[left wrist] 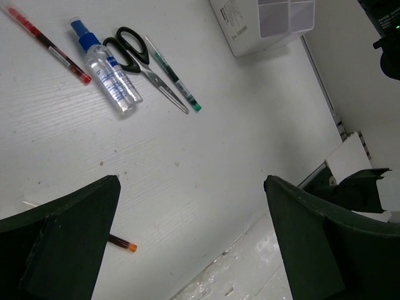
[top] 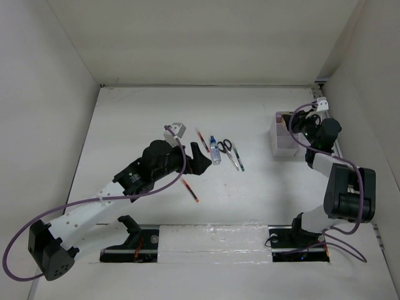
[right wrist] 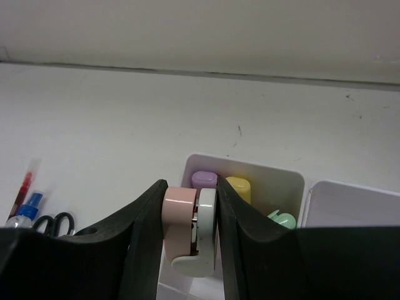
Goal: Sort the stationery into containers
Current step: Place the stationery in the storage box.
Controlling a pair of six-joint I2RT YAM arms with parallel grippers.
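Note:
My right gripper moves down over the bare bottom [right wrist: 209, 282] in the organizer next, nearer than the colored sticks, and releases the peach-pink and white item.
My right gripper [top: 299, 122] is shut on a peach-pink and white stubby item [right wrist: 189, 219] and holds it over the white organizer [top: 281, 141], above a compartment [right wrist: 262, 166] that holds purple [right wrist: 204, 180], yellow [right wrist: 239, 187] and green [right wrist: 281, 219] sticks. My left gripper [top: 201, 157] is open and empty above the table [left wrist: 190, 181]. An orange-tipped dark pen [top: 190, 190] lies just below it, its tip showing by my left finger [left wrist: 122, 244]. A red pen [left wrist: 50, 44], a blue-capped bottle [left wrist: 106, 65], black-handled scissors [left wrist: 140, 62] and a dark green pen [left wrist: 175, 75] lie in a row beyond.
The row of stationery lies mid-table in the top view, with the bottle [top: 215, 151] and scissors [top: 226, 149] side by side. White walls enclose the table on three sides. The arm bases and a taped strip [top: 212, 240] line the near edge.

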